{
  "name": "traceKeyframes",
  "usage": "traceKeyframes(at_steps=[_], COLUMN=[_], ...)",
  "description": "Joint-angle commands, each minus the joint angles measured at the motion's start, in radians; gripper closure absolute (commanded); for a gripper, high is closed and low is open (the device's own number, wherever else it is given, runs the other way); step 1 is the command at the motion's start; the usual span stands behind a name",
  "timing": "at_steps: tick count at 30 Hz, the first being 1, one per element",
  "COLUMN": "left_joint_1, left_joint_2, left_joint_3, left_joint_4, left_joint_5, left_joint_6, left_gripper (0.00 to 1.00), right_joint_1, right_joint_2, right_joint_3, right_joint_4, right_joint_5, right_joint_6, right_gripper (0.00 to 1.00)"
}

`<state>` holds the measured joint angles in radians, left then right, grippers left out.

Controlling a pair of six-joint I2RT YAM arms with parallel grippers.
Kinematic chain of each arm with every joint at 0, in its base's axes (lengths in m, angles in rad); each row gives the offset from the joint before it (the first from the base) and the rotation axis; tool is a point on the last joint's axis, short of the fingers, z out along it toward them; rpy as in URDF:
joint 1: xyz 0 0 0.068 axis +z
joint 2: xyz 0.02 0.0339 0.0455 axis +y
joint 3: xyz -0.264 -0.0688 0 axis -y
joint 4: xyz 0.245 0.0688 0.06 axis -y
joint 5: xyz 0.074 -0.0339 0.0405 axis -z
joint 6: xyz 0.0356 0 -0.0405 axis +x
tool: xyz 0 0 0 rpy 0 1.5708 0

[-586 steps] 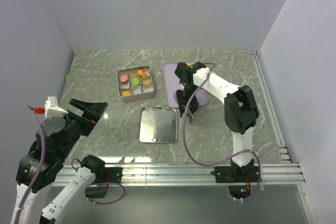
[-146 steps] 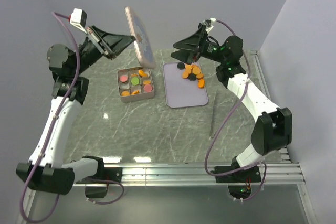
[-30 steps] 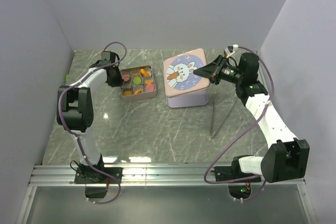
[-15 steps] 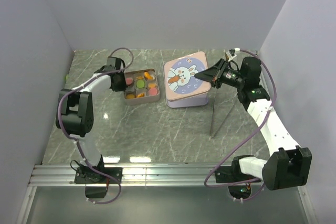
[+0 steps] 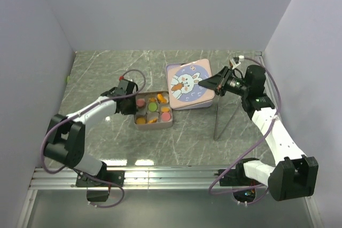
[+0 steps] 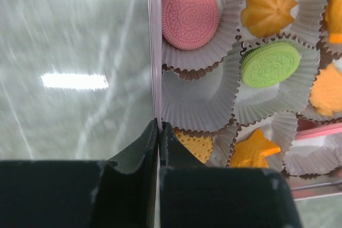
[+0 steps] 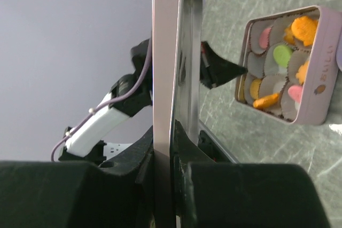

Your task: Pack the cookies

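Observation:
The tin's lid goes to the left in the top view, down over the open square tin (image 5: 170, 123) (image 7: 280, 68) next. My right gripper releases it there, as the cookies lie uncovered.
The open square tin (image 5: 170, 123) sits near the table's middle, its paper cups holding cookies (image 5: 153, 107) in orange, pink and green. My left gripper (image 5: 131, 105) is shut on the tin's left wall (image 6: 155, 52), with a pink cookie (image 6: 190, 8) and a green one (image 6: 270, 63) just beyond its fingertips. My right gripper (image 5: 206, 85) is shut on the right edge of the pink rabbit lid (image 5: 187, 81), held tilted above the lavender tray (image 5: 184, 105). The right wrist view shows the lid edge-on (image 7: 164, 52) between the fingers. Whatever lies on the tray is hidden by the lid.
Thin metal tongs (image 5: 216, 124) lie on the marble table right of the tray. Grey walls close in the back and both sides. A metal rail (image 5: 171, 174) runs along the near edge by the arm bases.
My left gripper closed on the tin wall and has dragged the tin forward and right, toward the table's middle. The right gripper kept hold of the lid, shifting it slightly.

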<state>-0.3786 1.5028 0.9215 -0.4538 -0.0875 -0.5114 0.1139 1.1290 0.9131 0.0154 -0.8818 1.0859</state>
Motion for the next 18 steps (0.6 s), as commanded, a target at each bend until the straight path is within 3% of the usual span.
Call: traceKeyframes(at_steps=[1,2,5,6,8,11,18], left_joint_1=[-0.058,-0.066,-0.095,-0.098,-0.102,-0.1,-0.092], left_joint_2=[-0.107,-0.122,-0.157,-0.17,-0.187,-0.262,-0.524], left_joint_3=[-0.052,-0.076,-0.095,-0.093,-0.087,-0.066,-0.036], left_joint_4=[0.003,0.001,-0.017,-0.025,-0.04,-0.098,-0.177], left_joint_5=[0.019,0.025,0.016,0.011,-0.013,-0.052,-0.126], left_joint_6=[-0.154,-0.206,-0.274,-0.285,-0.311,-0.351,-0.418], left_gripper=[1.0,0.98,0.79,0.63,0.51,0.03,0.01], right_joint_1=[0.013,0.016,0.039,0.047,0.081,0.135,0.231], right_joint_2=[-0.043,-0.044,-0.041,-0.023,0.003,0.064,0.262], right_joint_3=[-0.061,-0.084,-0.186,-0.221,-0.233,-0.237,-0.249], right_joint_4=[0.093,0.11,0.256,0.341,0.385,0.438,0.696], right_joint_5=[0.004,0.009,0.012,0.007,0.006,0.03,0.055], right_joint_6=[0.026,0.038,0.126,0.146,0.164,0.16,0.267], right_gripper=[1.0,1.0,1.0,1.0,1.0,1.0,1.0])
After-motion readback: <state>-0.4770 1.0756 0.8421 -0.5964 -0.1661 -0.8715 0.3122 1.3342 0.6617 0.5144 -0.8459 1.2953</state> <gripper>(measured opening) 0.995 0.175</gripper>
